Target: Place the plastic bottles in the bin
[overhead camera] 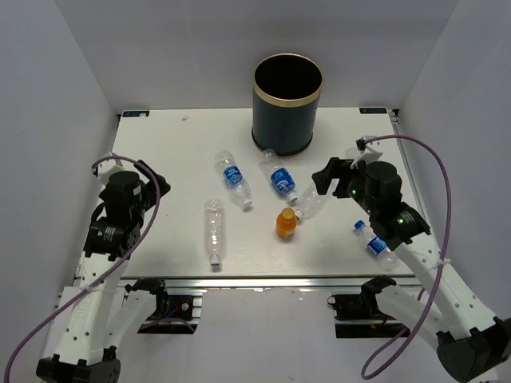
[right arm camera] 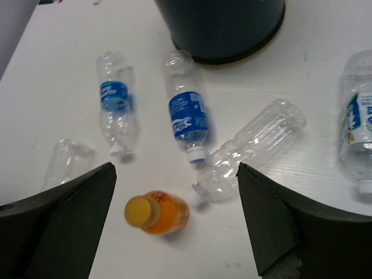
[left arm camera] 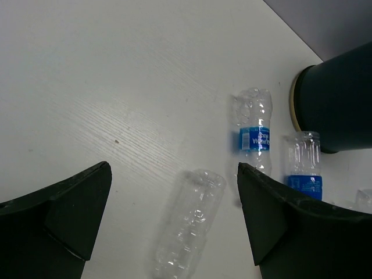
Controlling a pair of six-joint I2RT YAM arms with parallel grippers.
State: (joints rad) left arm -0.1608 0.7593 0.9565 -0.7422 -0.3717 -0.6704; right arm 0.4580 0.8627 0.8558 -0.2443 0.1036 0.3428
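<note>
The upright orange bottle is below, so I will move my right gripper to the left in the top view and then down over its cap [overhead camera: 287,214] [right arm camera: 142,211].
The dark navy bin [overhead camera: 287,104] with a gold rim stands at the back middle. Two blue-labelled bottles [overhead camera: 233,179] [overhead camera: 279,177] lie in front of it. A clear unlabelled bottle [overhead camera: 213,230] lies front left, and the orange bottle [overhead camera: 287,224] stands upright at the front middle. Another clear bottle [overhead camera: 313,203] lies beside the orange bottle [right arm camera: 157,212]. A further bottle [overhead camera: 375,242] lies under my right arm. My left gripper [left arm camera: 174,221] is open and empty above the table, with the clear unlabelled bottle [left arm camera: 189,226] below it. My right gripper [right arm camera: 177,221] is open and empty above the orange bottle.
The white table [overhead camera: 168,152] is enclosed by grey walls on the left, back and right. Its front edge [overhead camera: 263,277] runs just before the arm bases. A purple cable [overhead camera: 435,171] loops over the right arm.
</note>
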